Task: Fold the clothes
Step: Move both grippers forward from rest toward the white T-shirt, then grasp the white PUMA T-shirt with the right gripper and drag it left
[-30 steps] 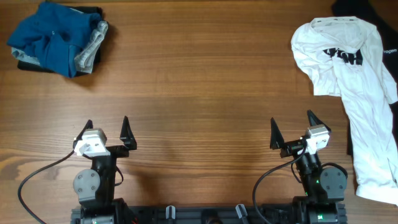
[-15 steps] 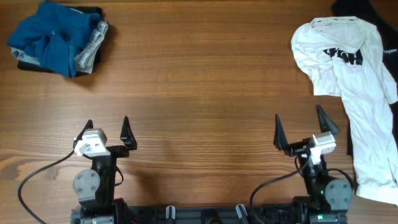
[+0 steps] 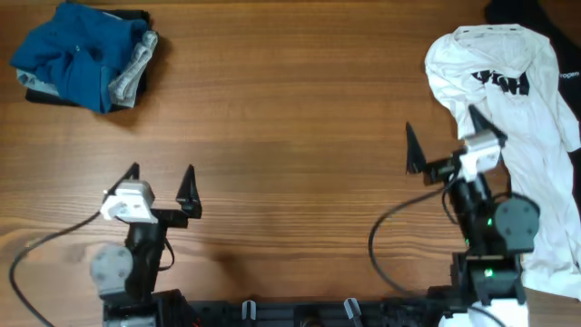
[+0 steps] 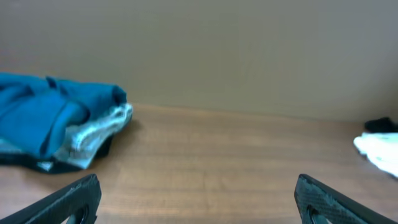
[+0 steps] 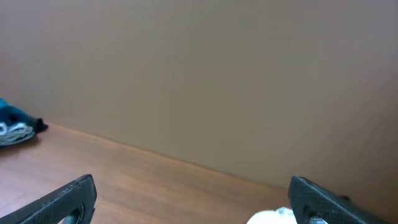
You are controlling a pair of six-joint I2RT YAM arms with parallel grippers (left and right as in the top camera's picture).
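My left gripper, its fingers over only bare wood, should next move outward, tilt down and lower onto the shirt's edge facing the blue pile.
The white T-shirt [image 3: 531,109] with a black logo print lies crumpled along the right edge of the table, stretching from the far right corner toward the front. A bit of it shows in the left wrist view [image 4: 380,149] and the right wrist view [image 5: 270,218]. My right gripper [image 3: 445,136] is open and empty, raised just left of the shirt, one fingertip over its edge. My left gripper [image 3: 162,177] is open and empty over bare wood at the front left.
A pile of blue and grey garments [image 3: 86,56] lies at the far left corner, also in the left wrist view [image 4: 59,127]. A black garment [image 3: 536,14] lies under the shirt at the far right. A plain wall stands behind the table.
My right gripper has moved away from the front edge toward the far side and right, up to the shirt's edge. My left gripper has shifted slightly.
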